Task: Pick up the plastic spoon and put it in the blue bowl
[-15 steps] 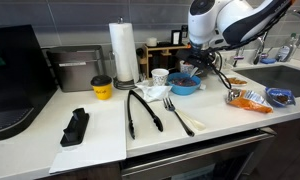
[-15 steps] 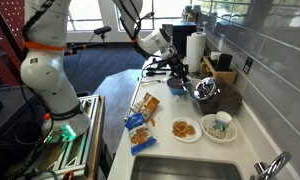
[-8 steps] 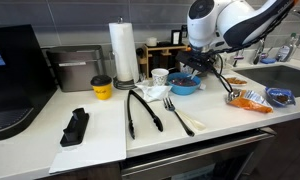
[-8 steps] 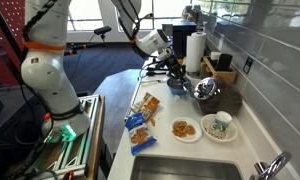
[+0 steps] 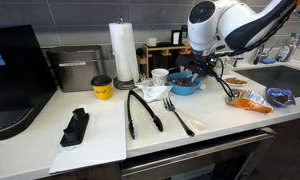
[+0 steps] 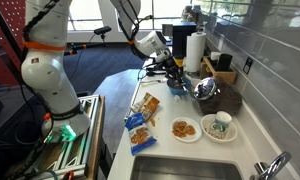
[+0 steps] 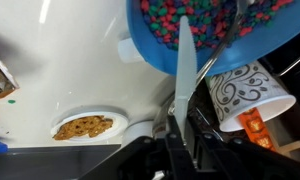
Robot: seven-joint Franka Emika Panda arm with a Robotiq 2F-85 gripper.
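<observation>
My gripper should next lower the spoon toward the coloured pieces inside the blue bowl and let go of the spoon's handle, as the spoon's far end already reaches over the bowl's rim.
In the wrist view my gripper (image 7: 179, 135) is shut on the handle of a pale plastic spoon (image 7: 185, 70). The spoon's far end reaches over the rim of the blue bowl (image 7: 155, 55), which holds many small coloured pieces. In both exterior views the gripper (image 5: 197, 68) hangs right over the blue bowl (image 5: 185, 86), which also shows beside the paper towel roll (image 6: 180, 85). A white patterned cup (image 7: 245, 92) stands right beside the bowl.
Black tongs (image 5: 140, 108) and a metal fork (image 5: 176, 112) lie on the white counter (image 5: 215, 115). A paper towel roll (image 5: 123, 52), a yellow cup (image 5: 101, 88), snack packets (image 5: 252, 98), a large dark jar with a shiny lid (image 6: 205, 91) and a plate of food (image 6: 186, 129) stand around. A sink (image 6: 180, 172) is at one end.
The gripper has shifted slightly over the blue bowl, still holding the spoon. Nothing else has moved.
</observation>
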